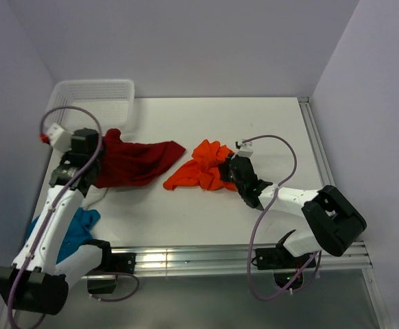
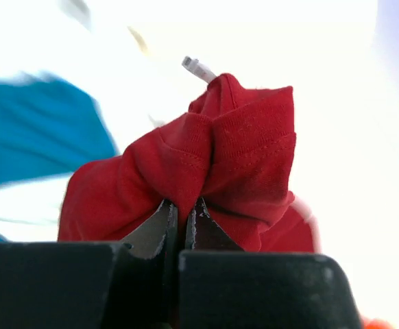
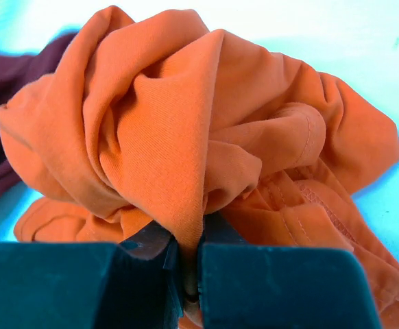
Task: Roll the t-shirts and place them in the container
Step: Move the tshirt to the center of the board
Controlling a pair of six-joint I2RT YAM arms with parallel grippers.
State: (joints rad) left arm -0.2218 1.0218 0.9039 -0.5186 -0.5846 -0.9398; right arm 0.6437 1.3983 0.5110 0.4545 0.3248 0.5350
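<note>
The table's side edge lies left of my left gripper in the top view, so I need to pull the red shirt there, away from the orange one, and release.
A dark red t-shirt (image 1: 134,163) hangs from my left gripper over the table's left middle. My left gripper (image 1: 98,152) is shut on its left end; in the left wrist view the red fabric (image 2: 213,157) bunches up between my closed jaws (image 2: 182,209). A bright orange t-shirt (image 1: 201,168) lies crumpled at the centre. My right gripper (image 1: 230,168) is shut on its right edge; in the right wrist view the orange fabric (image 3: 165,137) is pinched between my jaws (image 3: 188,236). A turquoise blue t-shirt (image 1: 77,229) lies at the near left, partly under my left arm, and shows in the left wrist view (image 2: 38,127).
A white perforated basket (image 1: 93,96) stands at the back left corner. A metal rail (image 1: 314,140) runs along the table's right edge and another along the near edge (image 1: 206,259). The dark red shirt shows at the left of the right wrist view (image 3: 1,75).
</note>
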